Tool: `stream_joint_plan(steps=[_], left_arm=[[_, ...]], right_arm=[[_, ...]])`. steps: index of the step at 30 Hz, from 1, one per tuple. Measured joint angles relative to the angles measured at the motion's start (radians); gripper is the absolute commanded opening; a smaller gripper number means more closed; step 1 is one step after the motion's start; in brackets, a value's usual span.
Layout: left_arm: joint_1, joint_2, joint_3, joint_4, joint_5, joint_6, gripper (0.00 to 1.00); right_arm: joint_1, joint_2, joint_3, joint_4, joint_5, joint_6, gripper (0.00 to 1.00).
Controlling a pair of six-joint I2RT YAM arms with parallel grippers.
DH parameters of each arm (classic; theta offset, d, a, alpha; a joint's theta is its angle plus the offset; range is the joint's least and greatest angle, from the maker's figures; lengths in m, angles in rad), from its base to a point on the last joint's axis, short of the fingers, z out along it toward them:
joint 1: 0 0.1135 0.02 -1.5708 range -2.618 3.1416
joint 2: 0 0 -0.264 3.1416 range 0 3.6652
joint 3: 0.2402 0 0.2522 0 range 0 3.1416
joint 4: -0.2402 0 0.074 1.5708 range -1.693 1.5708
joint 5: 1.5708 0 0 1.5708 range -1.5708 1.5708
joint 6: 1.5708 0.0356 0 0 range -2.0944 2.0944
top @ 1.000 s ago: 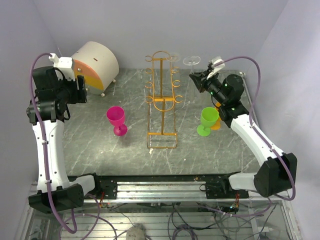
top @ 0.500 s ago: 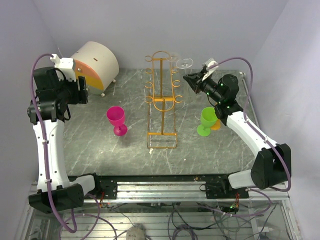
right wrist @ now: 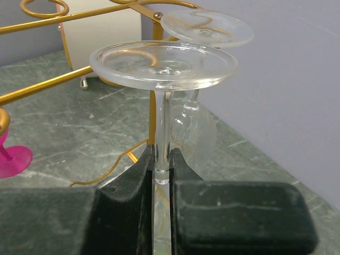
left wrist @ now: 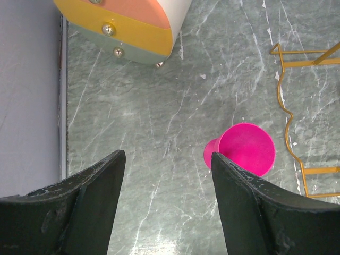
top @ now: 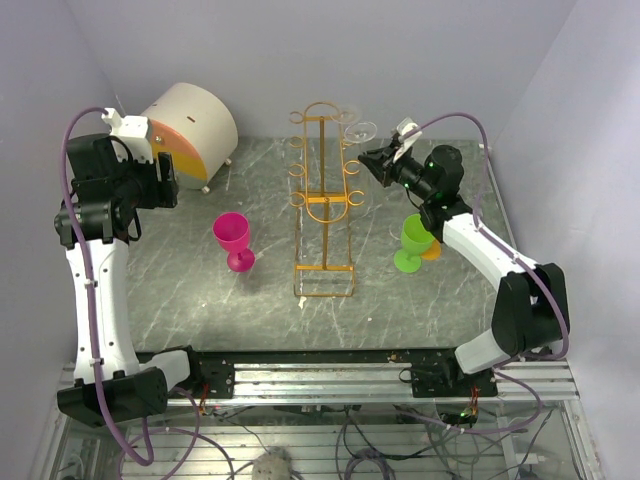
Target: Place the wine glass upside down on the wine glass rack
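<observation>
My right gripper carries the wine glass's stem, still outside, left in the top view into the rack's hook by the hung glass next, then releases it.
The golden wire wine glass rack point(top: 323, 195) stands at the table's middle; its top bars show in the right wrist view point(right wrist: 79, 16). My right gripper point(top: 375, 163) point(right wrist: 161, 159) is shut on the stem of a clear wine glass point(right wrist: 162, 66) held upside down, foot up, just right of the rack's top right hooks point(top: 363, 131). A second clear glass point(right wrist: 195, 125) hangs upside down on the rack behind it. My left gripper point(left wrist: 164, 159) is open and empty, high above the table left of a pink goblet point(left wrist: 246, 149).
The pink goblet point(top: 232, 240) stands left of the rack. A green goblet point(top: 416, 240) and an orange one behind it stand right of the rack under my right arm. A rounded cream box point(top: 190, 130) with orange and yellow bands sits at the back left.
My right gripper has carried the clear glass leftwards, from well right of the rack to right beside its top right hooks. The left arm has not moved.
</observation>
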Motion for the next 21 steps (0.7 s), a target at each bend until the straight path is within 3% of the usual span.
stream_joint_plan(steps=[21], left_arm=[[0.0, 0.03, -0.006, -0.003, 0.02, 0.007, 0.76]], right_arm=[[0.0, 0.034, 0.0, 0.082, -0.082, 0.022, 0.0]])
